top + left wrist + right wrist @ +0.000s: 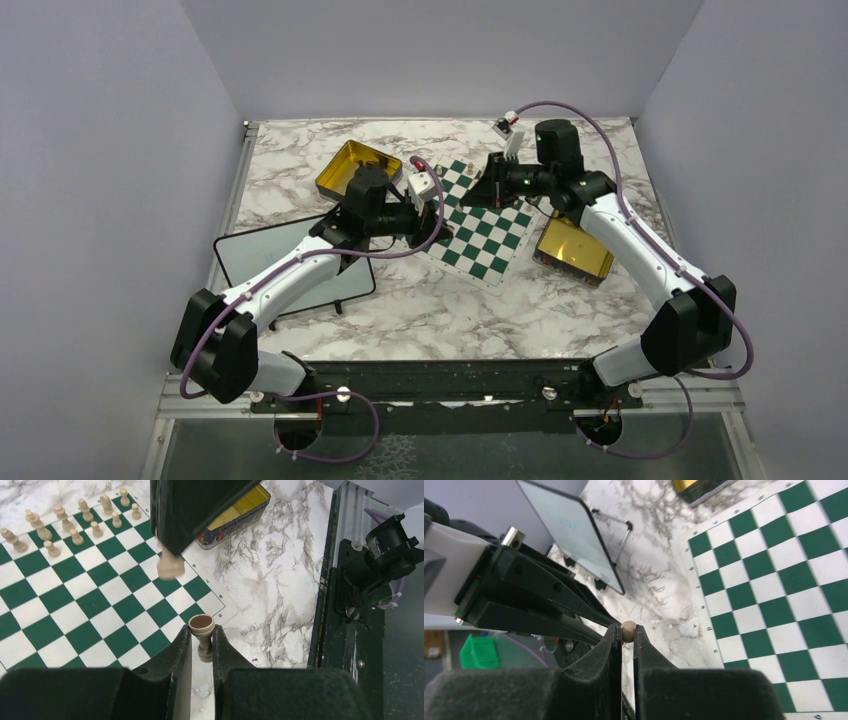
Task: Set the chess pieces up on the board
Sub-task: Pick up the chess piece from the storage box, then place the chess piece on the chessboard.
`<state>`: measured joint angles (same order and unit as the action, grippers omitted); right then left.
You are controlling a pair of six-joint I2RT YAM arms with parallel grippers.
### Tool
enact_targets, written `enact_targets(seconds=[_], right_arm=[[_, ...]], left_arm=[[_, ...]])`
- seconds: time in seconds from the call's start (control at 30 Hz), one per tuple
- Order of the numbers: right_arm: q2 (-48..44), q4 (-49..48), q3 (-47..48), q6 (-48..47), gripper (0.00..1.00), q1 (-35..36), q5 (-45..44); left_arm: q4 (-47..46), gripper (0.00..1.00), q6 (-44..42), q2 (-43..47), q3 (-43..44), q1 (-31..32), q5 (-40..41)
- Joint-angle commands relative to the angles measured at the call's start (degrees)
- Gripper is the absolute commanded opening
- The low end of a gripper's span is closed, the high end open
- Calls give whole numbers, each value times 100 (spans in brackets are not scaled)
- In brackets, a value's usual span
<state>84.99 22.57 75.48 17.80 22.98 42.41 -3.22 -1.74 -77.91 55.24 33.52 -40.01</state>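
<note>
The right gripper goes outward and turns its fingers down next to lower the pawn by the board's far corner, since beige pieces line that edge of the board.
The green-and-white board (482, 228) lies mid-table. Several beige chess pieces (62, 525) stand in rows at its far corner in the left wrist view. My left gripper (202, 639) is shut on a beige chess piece (202, 623), held tilted with its brown felt base towards the camera, over the board's near corner (220, 612). My right gripper (626, 634) is shut on the round head of another beige piece (628, 629). In the left wrist view that piece (170, 566) hangs from the right gripper's black fingers (185, 510) above the board's edge. The two grippers are close together.
One open gold tin (352, 165) sits left of the board and another (572, 248) to its right. A black-framed whiteboard (290, 265) lies under the left arm. A metal rail (332, 570) runs along the table edge.
</note>
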Motion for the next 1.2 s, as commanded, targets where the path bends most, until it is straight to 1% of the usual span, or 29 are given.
enact_targets(seconds=[0.0,0.17,0.3,0.43,0.57,0.67,0.8,0.9,1.0,1.1,1.17], right_arm=[[-402,-443,69,3,4,13,-1039],[-363,-666,46,-166,5,14,-1675],[-74,-598,154,-446,7,14,-2467],[285,-928,18,-609,7,37,-3108],[832,-1359,76,-893,8,104,-3614],[1414,-1601,443,-1105,9,127,-3896],[2108,-2086,765,-1224,9,141,-4150],[2566,-2208,1062,-1286,9,182,-4207],[2899,-2610,1190,-1419,10,255,-4481],[3205,-2898,1360,-1523,12,294,-4555],[3436,-2905,1590,-1557,13,295,-4546]], left_arm=[[475,1,147,-46,137,41,257],[771,1,439,-17,259,41,517],[1091,1,676,199,316,41,863],[1211,1,750,767,127,41,1405],[851,2,685,1524,-428,41,1967],[557,2,619,2017,-827,41,2153],[702,2,479,2394,-884,41,2447],[746,2,375,2608,-943,41,2594],[614,2,378,2803,-1109,40,2740],[508,2,385,2912,-1178,41,2708],[515,2,378,2929,-1165,41,2656]])
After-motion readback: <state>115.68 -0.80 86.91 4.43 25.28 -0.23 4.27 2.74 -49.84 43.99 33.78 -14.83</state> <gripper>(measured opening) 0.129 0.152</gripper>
